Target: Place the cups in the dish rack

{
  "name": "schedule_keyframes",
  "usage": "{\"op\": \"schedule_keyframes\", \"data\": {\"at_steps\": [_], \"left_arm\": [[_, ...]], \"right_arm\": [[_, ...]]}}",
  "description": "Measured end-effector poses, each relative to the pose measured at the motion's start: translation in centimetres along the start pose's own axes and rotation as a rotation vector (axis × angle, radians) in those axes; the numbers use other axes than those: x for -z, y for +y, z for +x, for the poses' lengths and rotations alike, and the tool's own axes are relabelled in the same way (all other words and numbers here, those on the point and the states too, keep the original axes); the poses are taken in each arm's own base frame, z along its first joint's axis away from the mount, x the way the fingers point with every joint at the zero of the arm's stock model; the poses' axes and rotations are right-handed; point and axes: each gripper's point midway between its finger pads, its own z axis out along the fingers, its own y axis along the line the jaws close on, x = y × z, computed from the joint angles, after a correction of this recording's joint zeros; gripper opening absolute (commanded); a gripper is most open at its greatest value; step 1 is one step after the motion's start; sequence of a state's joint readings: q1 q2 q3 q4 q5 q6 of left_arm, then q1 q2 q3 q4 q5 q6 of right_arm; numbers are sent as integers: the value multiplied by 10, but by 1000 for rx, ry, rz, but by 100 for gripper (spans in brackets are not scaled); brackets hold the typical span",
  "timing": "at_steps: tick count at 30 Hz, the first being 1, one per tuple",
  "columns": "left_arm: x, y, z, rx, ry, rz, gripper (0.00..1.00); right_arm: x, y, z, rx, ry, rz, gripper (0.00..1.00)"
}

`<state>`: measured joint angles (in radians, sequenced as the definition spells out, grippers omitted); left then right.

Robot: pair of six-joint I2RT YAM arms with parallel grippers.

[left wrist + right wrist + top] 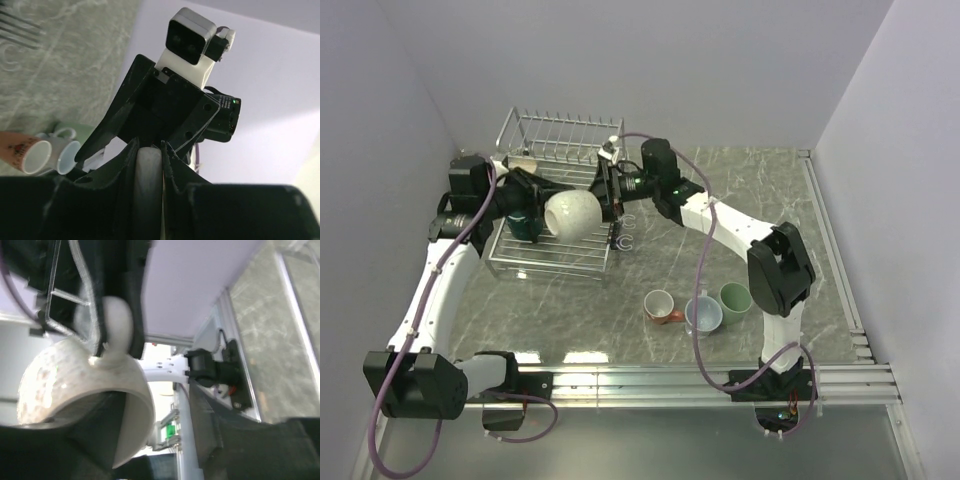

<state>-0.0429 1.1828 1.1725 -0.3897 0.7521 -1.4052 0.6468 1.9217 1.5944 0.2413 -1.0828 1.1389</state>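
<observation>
The left gripper should next move down toward the rack's bare near-corner bars and turn to release the cup with its opening down, as the cream cup still hangs on its side.
The wide cream cup hangs on its side above the dish rack. My left gripper is shut on its handle, which shows pale between the two dark fingers. My right gripper is open at the cup's mouth. In the right wrist view one finger sits inside the cup, the other finger stands apart from the rim. A tan cup rests in the rack's back left corner. Red-brown, light blue-grey and pale green cups stand on the table.
The rack's raised row of tines stands just behind both grippers. The three table cups sit close to the right arm's base link. White walls close in the left, back and right sides; a metal rail runs along the near edge.
</observation>
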Motion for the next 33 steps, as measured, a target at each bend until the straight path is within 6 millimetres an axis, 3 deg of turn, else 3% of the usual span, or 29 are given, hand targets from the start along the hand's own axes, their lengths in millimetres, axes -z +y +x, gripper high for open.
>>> {"op": "schedule_keyframes", "data": {"at_steps": [6, 14, 17, 20, 25, 28, 33], "left_arm": [[-10, 52, -9, 49, -43, -108, 0], [-12, 83, -19, 22, -102, -197, 0], [-13, 92, -19, 16, -105, -232, 0], [-16, 104, -24, 21, -112, -275, 0], [-23, 124, -42, 27, -156, -376, 0], [-27, 129, -55, 20, -191, -422, 0], [-38, 136, -82, 16, -264, -511, 0]], "right_arm": [[0, -57, 15, -168, -3, 69, 68], [4, -99, 18, -259, -36, 158, 68], [23, -133, 11, -317, -105, 287, 68], [58, -171, 4, -393, -182, 406, 67], [114, -223, 13, -528, -266, 568, 65], [131, -234, 23, -565, -274, 618, 65], [140, -226, 35, -553, -264, 646, 64]]}}
